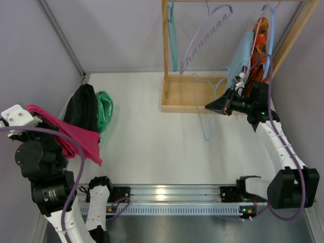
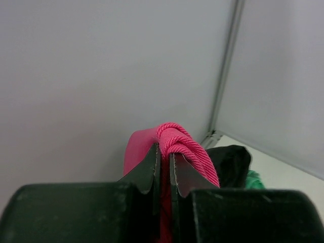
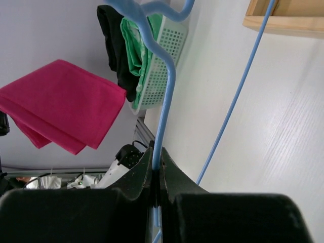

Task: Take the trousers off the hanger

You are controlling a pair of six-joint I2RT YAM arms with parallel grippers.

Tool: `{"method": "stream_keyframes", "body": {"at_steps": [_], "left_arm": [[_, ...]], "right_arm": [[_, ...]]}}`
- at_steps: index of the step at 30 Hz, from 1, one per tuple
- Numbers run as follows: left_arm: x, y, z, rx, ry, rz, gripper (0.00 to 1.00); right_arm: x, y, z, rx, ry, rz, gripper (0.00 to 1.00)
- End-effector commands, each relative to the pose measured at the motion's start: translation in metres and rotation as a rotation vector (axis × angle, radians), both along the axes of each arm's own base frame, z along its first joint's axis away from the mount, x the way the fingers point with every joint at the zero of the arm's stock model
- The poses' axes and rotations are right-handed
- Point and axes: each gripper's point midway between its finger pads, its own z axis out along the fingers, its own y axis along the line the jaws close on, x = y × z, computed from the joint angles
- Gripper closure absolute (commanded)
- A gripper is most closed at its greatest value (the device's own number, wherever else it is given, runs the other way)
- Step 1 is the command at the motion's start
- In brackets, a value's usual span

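The robot will next lower the magenta pink trousers (image 1: 76,134) outward into the white basket already holding black trousers (image 1: 82,107) and let them go, since the basket is below and outward of the left gripper.
My left gripper (image 1: 31,115) is raised at the far left, shut on the magenta pink trousers (image 1: 76,134), which hang from it; the left wrist view shows the jaws (image 2: 164,151) closed on the pink cloth (image 2: 177,139). My right gripper (image 1: 208,107) is shut on an empty light-blue hanger (image 1: 204,132) in front of the wooden rack; the right wrist view shows the jaws (image 3: 156,150) closed on its wire (image 3: 164,106). Light blue trousers (image 1: 241,56) and orange patterned trousers (image 1: 259,35) still hang on the rack at the right.
Black trousers (image 1: 83,107) and mint-green trousers (image 1: 105,109) lie in a white basket (image 3: 164,55) at the left wall. The wooden rack (image 1: 190,98) stands at the back, with an empty purple hanger (image 1: 201,43) and a teal hanger (image 1: 173,35).
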Motion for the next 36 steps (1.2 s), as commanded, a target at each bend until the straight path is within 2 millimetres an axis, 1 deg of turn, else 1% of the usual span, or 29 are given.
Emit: {"method": "stream_keyframes", "body": {"at_steps": [1,2,4,5,7,8,9,10,11,12,14,15,16,17,18,19,20,21,22,24,25,26,27,28,29,30,32,33,36], "left_arm": [[-0.020,0.029,0.031,0.060,-0.059,0.207,1.00],[-0.005,0.035,0.025,0.061,-0.012,0.215,1.00],[0.018,0.037,0.016,0.083,0.046,0.188,1.00],[0.041,0.040,0.009,0.093,0.070,0.169,1.00],[0.070,0.038,0.001,0.139,0.099,0.108,1.00],[0.088,0.041,-0.017,0.155,0.134,0.097,1.00],[0.107,0.046,-0.013,0.178,0.103,0.096,1.00],[0.121,0.048,-0.016,0.203,0.109,0.091,1.00],[0.138,0.052,-0.027,0.213,0.132,0.084,1.00],[0.165,0.059,-0.043,0.209,0.156,0.078,1.00],[0.198,0.060,-0.066,0.180,0.200,0.027,1.00],[0.210,0.062,-0.070,0.164,0.189,0.018,0.99],[0.235,0.063,-0.095,0.128,0.229,-0.018,0.97],[0.246,0.059,-0.101,0.125,0.232,-0.058,0.96],[0.254,0.060,-0.117,0.098,0.241,-0.065,0.95],[0.264,0.060,-0.123,0.054,0.213,-0.079,0.92],[0.269,0.056,-0.128,0.037,0.214,-0.105,0.88],[0.274,0.049,-0.132,0.023,0.211,-0.145,0.82],[0.275,0.045,-0.136,-0.007,0.202,-0.161,0.64],[0.273,0.035,-0.132,-0.010,0.187,-0.193,0.42],[0.272,0.029,-0.133,-0.035,0.173,-0.218,0.24],[0.264,0.024,-0.122,-0.027,0.144,-0.232,0.13],[0.259,0.020,-0.117,-0.023,0.130,-0.250,0.06],[0.257,0.010,-0.113,-0.020,0.117,-0.298,0.02],[0.253,0.006,-0.112,-0.019,0.108,-0.317,0.01],[0.244,-0.001,-0.100,-0.014,0.077,-0.338,0.02],[0.236,-0.009,-0.093,-0.007,0.057,-0.360,0.01],[0.230,-0.015,-0.087,0.002,0.046,-0.371,0.01],[0.225,-0.020,-0.081,0.023,0.043,-0.369,0.01]], "right_arm": [[0.007,0.001,0.042,-0.014,-0.177,-0.006,1.00],[0.007,0.001,0.044,-0.014,-0.176,-0.009,1.00],[0.010,0.000,0.049,-0.018,-0.183,-0.019,1.00],[0.010,0.000,0.049,-0.020,-0.176,-0.023,1.00],[0.012,-0.002,0.054,-0.029,-0.177,-0.039,1.00],[0.012,-0.002,0.056,-0.031,-0.176,-0.045,1.00],[0.012,-0.003,0.060,-0.036,-0.186,-0.055,1.00],[0.013,-0.004,0.066,-0.040,-0.195,-0.071,1.00],[0.012,-0.005,0.070,-0.040,-0.203,-0.080,1.00],[0.012,-0.005,0.074,-0.041,-0.213,-0.087,1.00],[0.014,-0.008,0.080,-0.055,-0.225,-0.112,1.00],[0.015,-0.009,0.085,-0.063,-0.243,-0.117,1.00],[0.016,-0.010,0.087,-0.069,-0.241,-0.125,1.00],[0.017,-0.011,0.088,-0.073,-0.240,-0.135,1.00],[0.018,-0.012,0.091,-0.075,-0.239,-0.145,1.00],[0.020,-0.013,0.100,-0.076,-0.255,-0.161,1.00],[0.022,-0.014,0.103,-0.073,-0.253,-0.170,1.00],[0.023,-0.014,0.116,-0.069,-0.277,-0.178,1.00],[0.025,-0.016,0.119,-0.074,-0.271,-0.194,1.00],[0.031,-0.017,0.126,-0.079,-0.268,-0.204,1.00],[0.032,-0.018,0.139,-0.081,-0.282,-0.215,1.00],[0.037,-0.017,0.140,-0.078,-0.272,-0.216,1.00],[0.039,-0.017,0.145,-0.075,-0.277,-0.214,1.00],[0.040,-0.017,0.158,-0.072,-0.292,-0.221,1.00],[0.048,-0.017,0.155,-0.077,-0.273,-0.226,1.00],[0.053,-0.022,0.168,-0.091,-0.296,-0.266,1.00],[0.062,-0.027,0.159,-0.124,-0.241,-0.295,1.00],[0.063,-0.028,0.159,-0.128,-0.237,-0.304,1.00],[0.070,-0.030,0.145,-0.137,-0.187,-0.327,1.00]]}}
